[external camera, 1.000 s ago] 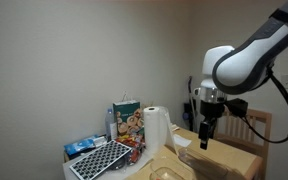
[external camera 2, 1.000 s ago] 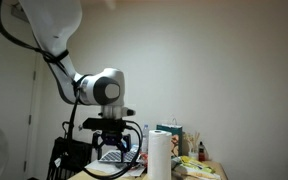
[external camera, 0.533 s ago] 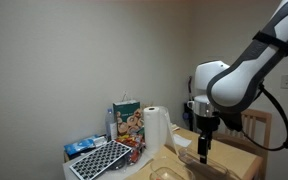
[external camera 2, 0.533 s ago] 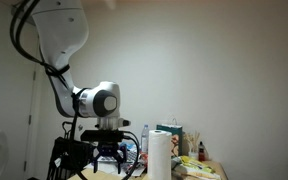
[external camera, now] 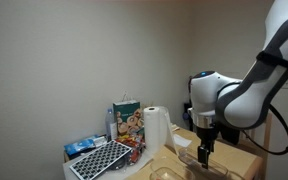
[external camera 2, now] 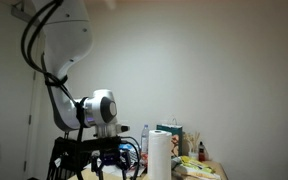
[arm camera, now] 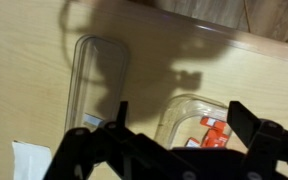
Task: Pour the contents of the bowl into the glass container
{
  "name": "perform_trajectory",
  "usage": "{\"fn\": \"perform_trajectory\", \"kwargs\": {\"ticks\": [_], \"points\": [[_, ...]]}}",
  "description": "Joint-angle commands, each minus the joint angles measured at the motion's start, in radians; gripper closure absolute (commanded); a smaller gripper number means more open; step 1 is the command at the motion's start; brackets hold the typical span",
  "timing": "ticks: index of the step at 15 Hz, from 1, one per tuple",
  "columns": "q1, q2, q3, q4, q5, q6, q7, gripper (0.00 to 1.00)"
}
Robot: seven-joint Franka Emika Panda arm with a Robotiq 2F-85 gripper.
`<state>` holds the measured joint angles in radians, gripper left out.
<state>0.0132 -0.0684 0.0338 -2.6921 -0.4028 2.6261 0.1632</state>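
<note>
The bowl's rim facing the glass container slants between my gripper's open fingers, so next I lower my gripper toward the bowl (arm camera: 189, 108) and turn it so the fingers go on both sides of that rim.
In the wrist view a clear bowl (arm camera: 189, 108) with orange-red pieces (arm camera: 214, 132) sits on the wooden table. A clear rectangular glass container (arm camera: 96, 80) with a small blue-white item at its near end lies just to its left. My gripper (arm camera: 182, 113) is open; its two dark fingers are still well above the table. In both exterior views the gripper (external camera: 204, 152) (external camera 2: 109, 170) hangs over the table, and the bowl and container are hard to make out there.
A paper towel roll (external camera: 157, 128) (external camera 2: 160, 155), a printed snack bag (external camera: 127, 120) and a black gridded board (external camera: 99, 160) stand on the table's far side. A white sheet (arm camera: 29, 160) lies near the container. A wooden chair (external camera: 256, 125) stands behind the arm.
The arm has bent and lowered, bringing the gripper down toward the table over the bowl. The fingers stay open.
</note>
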Motion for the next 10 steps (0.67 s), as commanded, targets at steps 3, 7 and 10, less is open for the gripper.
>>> {"fn": "perform_trajectory", "kwargs": {"ticks": [3,7,10], "points": [[-0.006,0.091,-0.012,0.037,-0.137,0.038,0.138,0.0],[0.003,0.132,-0.019,0.064,-0.137,0.047,0.139,0.0],[0.035,0.159,-0.021,0.103,-0.143,0.016,0.343,0.0]]}}
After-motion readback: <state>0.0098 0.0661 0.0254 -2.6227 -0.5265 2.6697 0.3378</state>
